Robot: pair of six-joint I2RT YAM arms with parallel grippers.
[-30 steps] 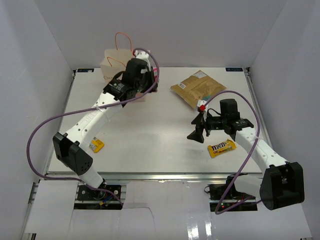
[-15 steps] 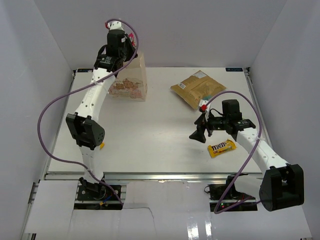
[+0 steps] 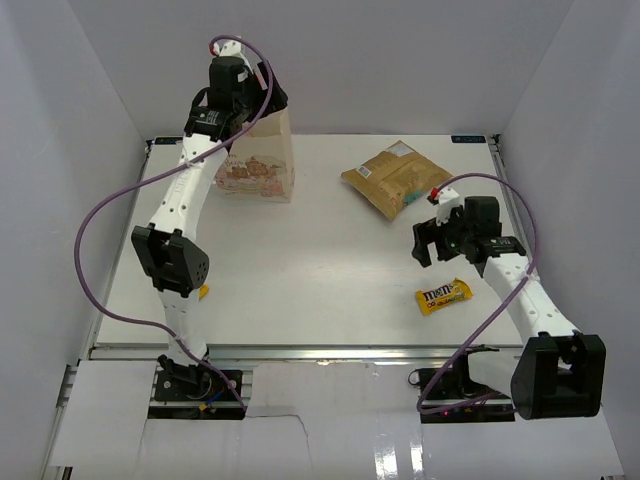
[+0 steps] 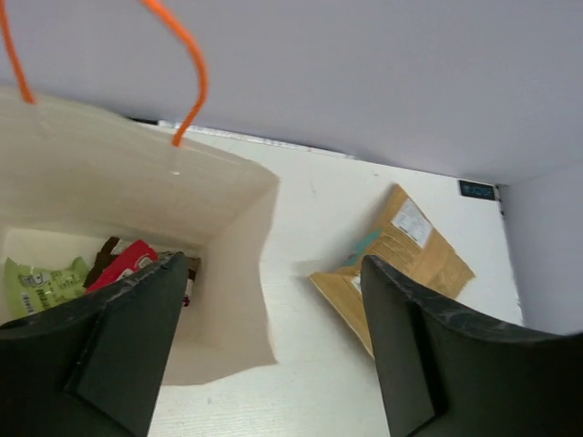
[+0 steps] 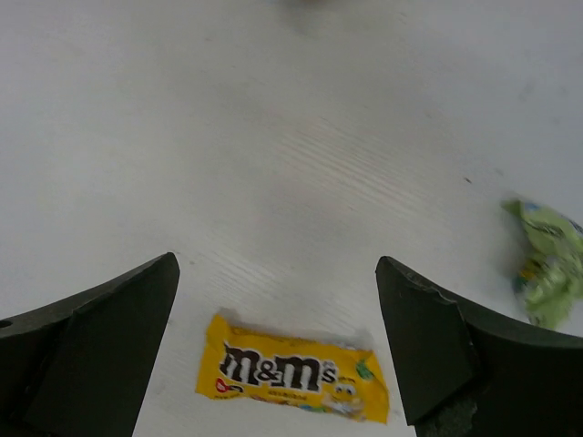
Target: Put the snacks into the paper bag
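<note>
I will next move my right gripper to the right in the wrist view, where the small green packet lies below, and lower it around its crumpled middle (image 5: 549, 265).
The cream paper bag (image 3: 258, 165) stands upright at the back left, its orange cord handle (image 4: 189, 64) showing in the left wrist view. My left gripper (image 3: 255, 100) hangs open just above the bag's mouth, nothing between its fingers (image 4: 137, 337). Inside the bag (image 4: 137, 182) lie a green packet (image 4: 41, 284), a red-pink packet (image 4: 123, 264) and a dark wrapper (image 4: 107, 248). The tan pouch (image 3: 395, 178) lies flat on the table behind my right arm. My right gripper (image 3: 435, 238) is open, pointing down over the yellow M&M's packet (image 3: 444, 296) (image 5: 296, 369) without touching it.
A small yellow-orange packet (image 3: 203, 292) peeks out beside the left arm's elbow near the front left. A crumpled green packet (image 5: 547, 264) lies on the table right of the M&M's in the right wrist view. White walls enclose the table (image 3: 330, 260) on three sides.
My left arm rose from beside the bag to above its mouth and its jaws opened; the pink packet it carried now lies in the bag. My right gripper swung right, over the M&M's.
</note>
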